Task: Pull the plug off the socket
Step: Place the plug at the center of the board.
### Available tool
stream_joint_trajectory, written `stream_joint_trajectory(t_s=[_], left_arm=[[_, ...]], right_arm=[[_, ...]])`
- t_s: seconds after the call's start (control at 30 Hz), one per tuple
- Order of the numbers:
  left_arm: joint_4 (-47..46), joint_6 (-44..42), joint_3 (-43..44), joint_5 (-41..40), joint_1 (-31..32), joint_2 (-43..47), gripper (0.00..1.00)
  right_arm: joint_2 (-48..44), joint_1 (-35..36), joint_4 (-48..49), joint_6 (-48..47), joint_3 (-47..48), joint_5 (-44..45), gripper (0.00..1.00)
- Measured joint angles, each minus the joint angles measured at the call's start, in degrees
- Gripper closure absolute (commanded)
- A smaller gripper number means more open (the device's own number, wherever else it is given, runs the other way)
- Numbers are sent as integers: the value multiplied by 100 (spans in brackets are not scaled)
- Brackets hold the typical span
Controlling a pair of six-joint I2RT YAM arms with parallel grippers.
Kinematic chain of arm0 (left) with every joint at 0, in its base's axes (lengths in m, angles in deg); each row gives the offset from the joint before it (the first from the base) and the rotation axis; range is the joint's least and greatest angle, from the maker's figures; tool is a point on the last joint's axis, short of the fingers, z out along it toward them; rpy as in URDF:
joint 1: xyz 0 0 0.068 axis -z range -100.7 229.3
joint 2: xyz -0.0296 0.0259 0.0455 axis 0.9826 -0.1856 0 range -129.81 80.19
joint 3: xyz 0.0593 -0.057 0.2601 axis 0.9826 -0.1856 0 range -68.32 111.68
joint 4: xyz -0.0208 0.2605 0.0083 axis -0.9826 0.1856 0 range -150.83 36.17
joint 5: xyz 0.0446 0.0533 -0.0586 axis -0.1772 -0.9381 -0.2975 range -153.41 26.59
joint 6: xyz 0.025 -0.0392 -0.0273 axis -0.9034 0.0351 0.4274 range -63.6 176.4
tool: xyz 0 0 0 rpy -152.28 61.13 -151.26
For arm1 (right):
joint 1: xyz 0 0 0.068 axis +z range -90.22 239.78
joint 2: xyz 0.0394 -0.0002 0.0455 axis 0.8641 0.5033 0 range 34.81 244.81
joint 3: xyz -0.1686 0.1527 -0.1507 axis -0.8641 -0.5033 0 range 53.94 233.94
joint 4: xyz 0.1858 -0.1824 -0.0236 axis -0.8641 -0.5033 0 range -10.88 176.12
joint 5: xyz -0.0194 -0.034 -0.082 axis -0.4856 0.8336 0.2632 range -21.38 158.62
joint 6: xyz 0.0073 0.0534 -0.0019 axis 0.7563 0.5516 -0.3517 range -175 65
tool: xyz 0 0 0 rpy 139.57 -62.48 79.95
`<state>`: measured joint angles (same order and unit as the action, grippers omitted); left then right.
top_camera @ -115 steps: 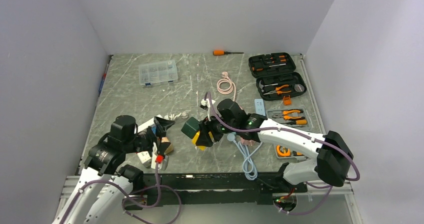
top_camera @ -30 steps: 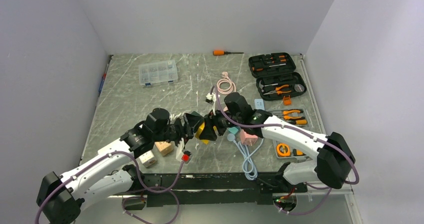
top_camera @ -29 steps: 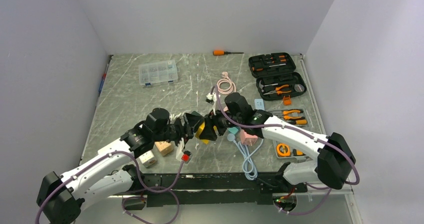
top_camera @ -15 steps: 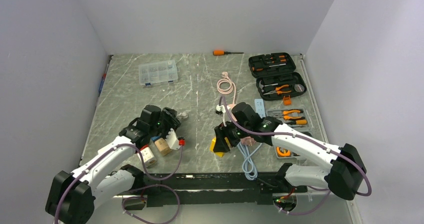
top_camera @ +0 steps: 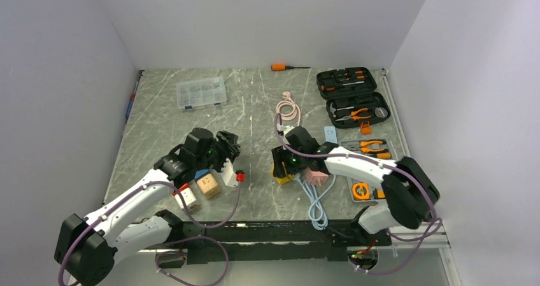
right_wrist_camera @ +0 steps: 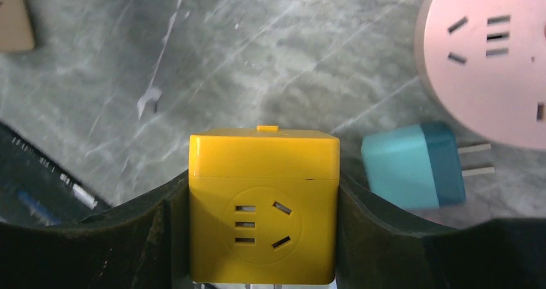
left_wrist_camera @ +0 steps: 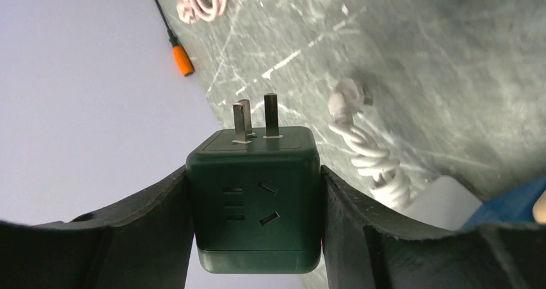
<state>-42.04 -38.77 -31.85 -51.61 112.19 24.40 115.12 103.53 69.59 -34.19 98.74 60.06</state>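
Note:
The green plug [left_wrist_camera: 254,199] is clear of the yellow cube socket, so my right gripper will next go outward and down to set the yellow cube on the bare table.
My left gripper [left_wrist_camera: 254,205] is shut on a dark green cube plug [left_wrist_camera: 254,199], its three metal prongs bare and pointing away from me. In the top view the left gripper [top_camera: 223,151] holds it above the table at left of centre. My right gripper [right_wrist_camera: 263,218] is shut on a yellow cube socket [right_wrist_camera: 263,205], held low over the table. In the top view the right gripper [top_camera: 283,165] and the yellow socket [top_camera: 282,172] are at centre. The plug and socket are apart, about a hand's width between them.
A pink round socket [right_wrist_camera: 489,64] and teal plug [right_wrist_camera: 415,165] lie right of the yellow cube. A white coiled cable [left_wrist_camera: 370,160], beige cubes [top_camera: 207,185], a clear parts box [top_camera: 201,93], an orange screwdriver [top_camera: 280,67] and tool cases [top_camera: 353,98] lie around.
The green plug and yellow socket, joined at the centre a second ago, have come apart. My left arm has drawn back left with the plug; my right arm has lowered the socket to the table.

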Motion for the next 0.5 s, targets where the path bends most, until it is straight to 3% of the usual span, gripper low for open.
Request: stream_joint_trajectory(t_s=[0.33, 0.4, 0.5], left_arm=[[501, 732, 243, 59, 420, -190, 100], [643, 857, 330, 63, 494, -247, 100], [732, 1051, 483, 96, 595, -304, 100]], right_arm=[[1154, 15, 850, 293, 411, 1298, 99], [1174, 20, 859, 374, 411, 1661, 90], [1174, 31, 750, 476, 409, 2153, 58]])
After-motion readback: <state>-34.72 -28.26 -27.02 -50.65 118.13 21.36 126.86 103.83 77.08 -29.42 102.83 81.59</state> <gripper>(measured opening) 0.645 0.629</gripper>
